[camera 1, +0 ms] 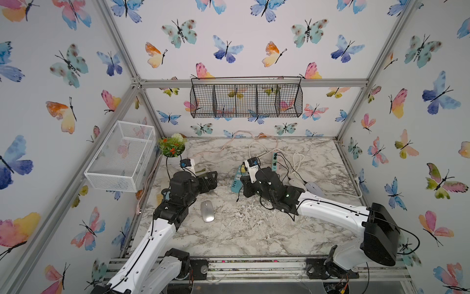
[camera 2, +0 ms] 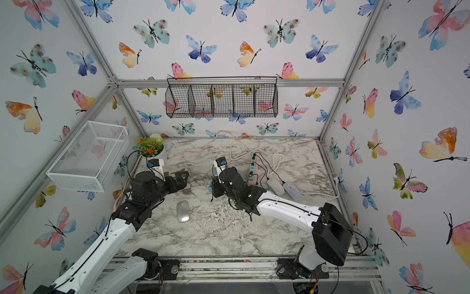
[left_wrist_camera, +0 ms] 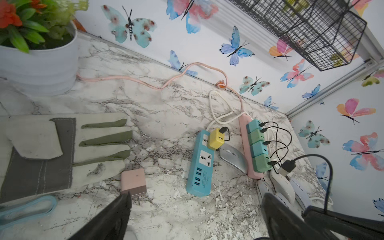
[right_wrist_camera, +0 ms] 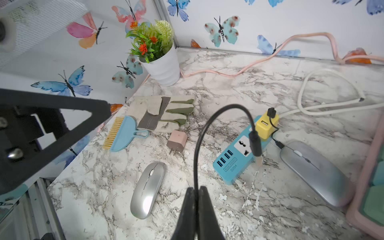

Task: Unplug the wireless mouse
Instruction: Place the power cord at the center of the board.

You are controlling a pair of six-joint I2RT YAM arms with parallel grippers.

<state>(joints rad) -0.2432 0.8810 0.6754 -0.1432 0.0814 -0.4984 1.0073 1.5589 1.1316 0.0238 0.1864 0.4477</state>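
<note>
I will next move my right gripper down toward the silver wireless mouse and let go of the cable (right_wrist_camera: pixel 199 135) on the bare marble beside the mouse, because that clear spot is below.
The silver wireless mouse (camera 1: pixel 207 211) (camera 2: pixel 183 211) (right_wrist_camera: pixel 148 190) lies alone on the marble table (camera 1: pixel 254 229) with no cable in it. My right gripper (right_wrist_camera: pixel 196 191) (camera 1: pixel 245 189) is shut on a thin black cable (right_wrist_camera: pixel 199 135). The cable arches up and its loose plug end (right_wrist_camera: pixel 255 143) hangs over the blue power strip (right_wrist_camera: pixel 239 160) (left_wrist_camera: pixel 200 166). My left gripper (left_wrist_camera: pixel 197 207) (camera 1: pixel 211 178) stands wide open and holds nothing, over bare table between a pink adapter (left_wrist_camera: pixel 134 180) and the blue strip.
A second silver mouse (right_wrist_camera: pixel 313 170) is cabled to a yellow charger (right_wrist_camera: pixel 266 126) on the blue strip. A pink power strip (left_wrist_camera: pixel 249 145) with chargers and more mice (camera 1: pixel 314 189) lie right. Glove (left_wrist_camera: pixel 62 149), blue brush (right_wrist_camera: pixel 124 134) and plant pot (right_wrist_camera: pixel 164 68) sit back left.
</note>
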